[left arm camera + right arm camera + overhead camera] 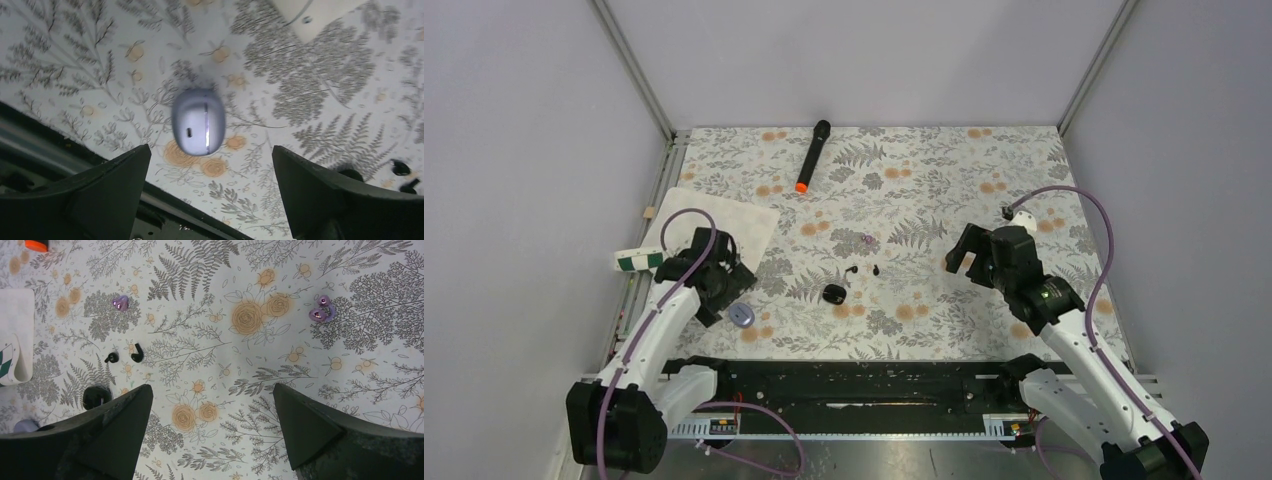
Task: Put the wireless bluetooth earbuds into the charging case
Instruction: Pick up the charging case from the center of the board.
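Observation:
The lavender case [741, 315] [199, 122] sits below with clear mat around it, so the left gripper needs to move down toward it next and close its open fingers on the case's rounded sides.
Two tiny black earbuds [852, 269] [875, 269] lie side by side on the floral mat; in the right wrist view the earbuds [111, 358] [137, 354] sit at the left. The glossy black charging case [834, 293] rests just in front of them, its lid state unclear, and the same case [96, 396] peeks past my right finger. My left gripper [736, 290] [210, 152] hangs open over a lavender case. My right gripper [959, 258] [212, 390] is open above bare mat, well right of the earbuds. Neither holds anything.
A lavender case [198, 128] [743, 316] lies just ahead of the left fingers. Purple earbuds [120, 302] [321, 311] are scattered on the mat. A black microphone [813, 155] lies at the back, with a white cloth [724, 225] and a green-white item [639, 260] at the left.

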Robot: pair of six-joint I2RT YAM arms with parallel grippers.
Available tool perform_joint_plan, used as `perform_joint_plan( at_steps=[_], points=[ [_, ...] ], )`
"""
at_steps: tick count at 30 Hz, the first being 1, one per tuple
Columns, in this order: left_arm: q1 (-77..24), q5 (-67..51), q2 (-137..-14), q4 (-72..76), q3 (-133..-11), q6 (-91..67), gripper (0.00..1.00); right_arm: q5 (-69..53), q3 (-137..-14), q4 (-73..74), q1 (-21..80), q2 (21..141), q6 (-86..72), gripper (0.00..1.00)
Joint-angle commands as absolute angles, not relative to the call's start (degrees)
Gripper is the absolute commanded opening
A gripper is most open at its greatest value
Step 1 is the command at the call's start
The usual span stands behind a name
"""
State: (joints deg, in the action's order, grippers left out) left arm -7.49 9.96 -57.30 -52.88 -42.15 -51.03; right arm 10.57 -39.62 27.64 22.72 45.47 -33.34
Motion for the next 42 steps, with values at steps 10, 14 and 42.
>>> perform_joint_plan(
  at_steps=[10, 14, 42],
  points=[
    [-7.51, 7.11, -65.13, -44.17, -37.21, -53.85, 0.84, 7.39, -38.26, 25.43, 22.51, 43.80, -34.83, 1.00],
    [-7.54, 8.64, -66.48, -43.57, -36.64, -54.20, 0.77, 7.81, -37.78, 25.93, 22.52, 42.97, -34.93, 1.00],
    [-28.07, -15.97, -67.95, -24.36, -58.24, -41.50, 0.44, -14.86, -38.42, 7.81, 23.03, 46.51, -46.13, 0.80]
  ],
)
